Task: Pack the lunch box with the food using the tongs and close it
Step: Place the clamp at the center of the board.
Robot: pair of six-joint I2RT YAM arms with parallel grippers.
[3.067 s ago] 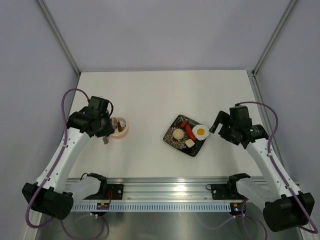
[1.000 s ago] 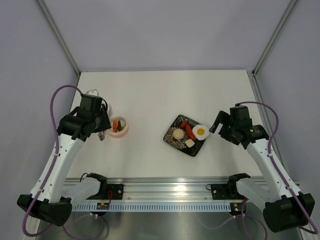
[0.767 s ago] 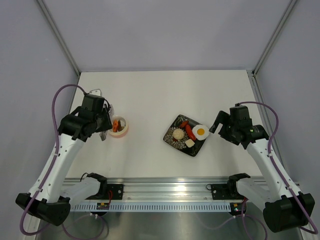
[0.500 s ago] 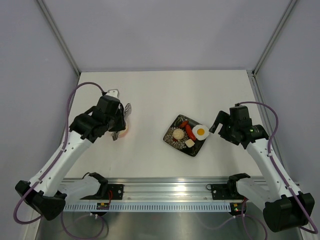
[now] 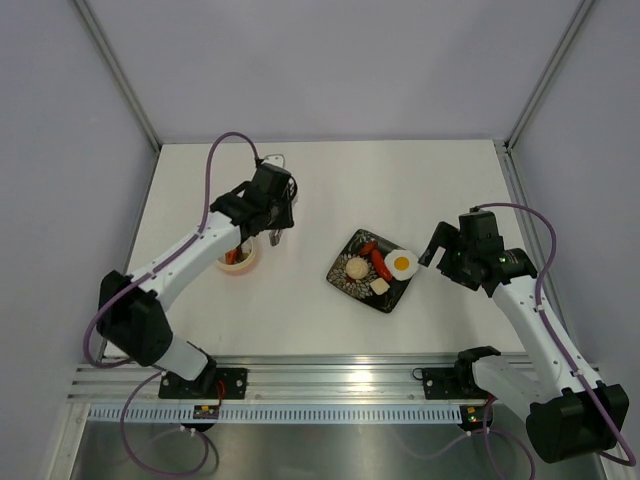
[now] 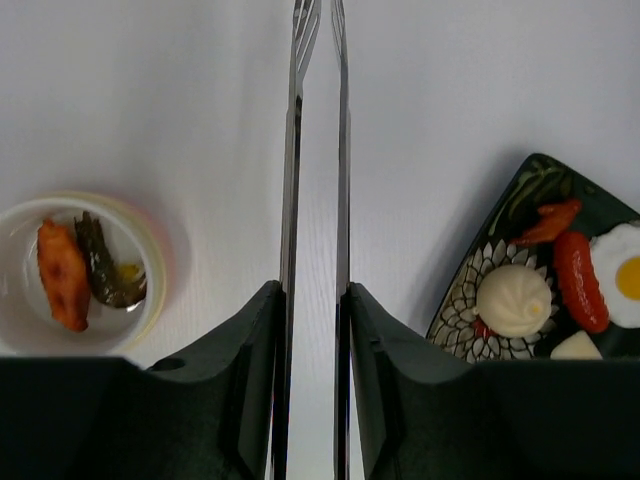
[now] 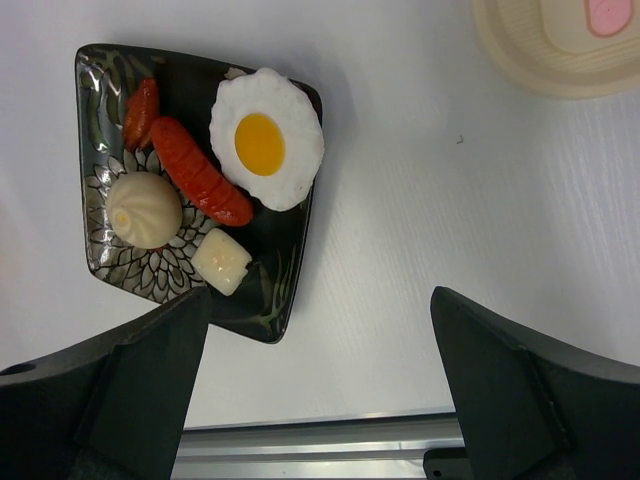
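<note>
The empty tongs will go outward in my left gripper next, then down onto bare table to be released, since that clear spot is below and outward of the gripper.
My left gripper (image 6: 312, 292) is shut on the tongs (image 6: 290, 150). Their two thin arms run straight out between my fingers with nothing between the tips. They hang over bare table between the lunch box (image 6: 160, 265) and the black plate (image 6: 530, 190). The lunch box (image 5: 245, 266) holds an orange piece (image 6: 62, 275) and a dark brown bit (image 6: 105, 278). The plate (image 7: 270, 270) carries a fried egg (image 7: 265, 140), a red sausage (image 7: 200, 172), a pale bun (image 7: 145, 210), a pale cube (image 7: 222, 262) and a small red-orange piece (image 7: 142, 110). My right gripper (image 7: 320, 295) is open over the table beside the plate.
The cream lid (image 7: 560, 40) with its pink mark lies at the top right of the right wrist view. A metal rail (image 5: 330, 375) runs along the table's near edge. Grey walls enclose the table on three sides.
My left arm has swung from beside the lunch box up and to the right, carrying the tongs toward the table's middle. The right arm has not moved.
</note>
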